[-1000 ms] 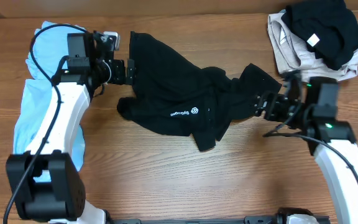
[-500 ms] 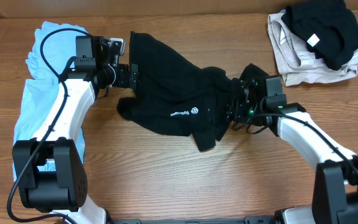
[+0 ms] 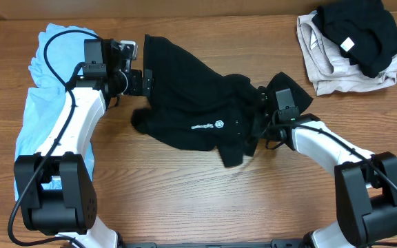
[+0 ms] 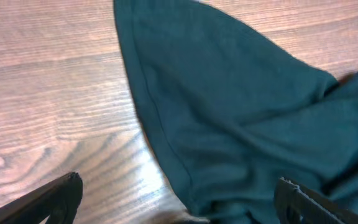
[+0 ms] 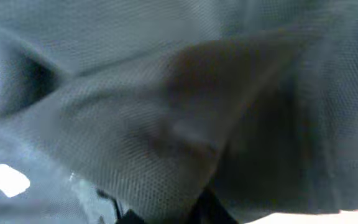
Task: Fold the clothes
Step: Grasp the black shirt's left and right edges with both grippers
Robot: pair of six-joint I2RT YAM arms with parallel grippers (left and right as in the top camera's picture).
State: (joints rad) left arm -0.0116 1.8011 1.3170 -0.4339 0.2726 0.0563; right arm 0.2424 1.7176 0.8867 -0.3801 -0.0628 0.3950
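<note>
The far end of the dark hem [image 3: 148, 52] [image 4: 128, 38] lies below my left gripper and outward of it, clear against bare wood. I will lower my left gripper outward onto it next.
The clothes lie in three places on the wooden table. A large black garment [image 3: 191, 103] with a small white logo lies crumpled in the middle. My left gripper [image 3: 146, 80] stands open at its left edge. In the left wrist view the dark hem [image 4: 166, 143] runs down between the spread fingers of the left gripper [image 4: 179, 202]. My right gripper [image 3: 257, 127] is buried in the garment's right side and shut on the fabric. Mesh cloth [image 5: 135, 124] fills the right wrist view and hides the fingers.
A light blue garment [image 3: 36, 117] lies along the left side under my left arm. At the back right sits a pile of a beige piece [image 3: 322, 65] with a black piece [image 3: 360, 27] on top. Bare wood [image 3: 185, 200] shows in front.
My right arm came down onto the black garment and its gripper closed on the fabric. The garment's lower right flap has shifted. The left arm shifted slightly at first.
</note>
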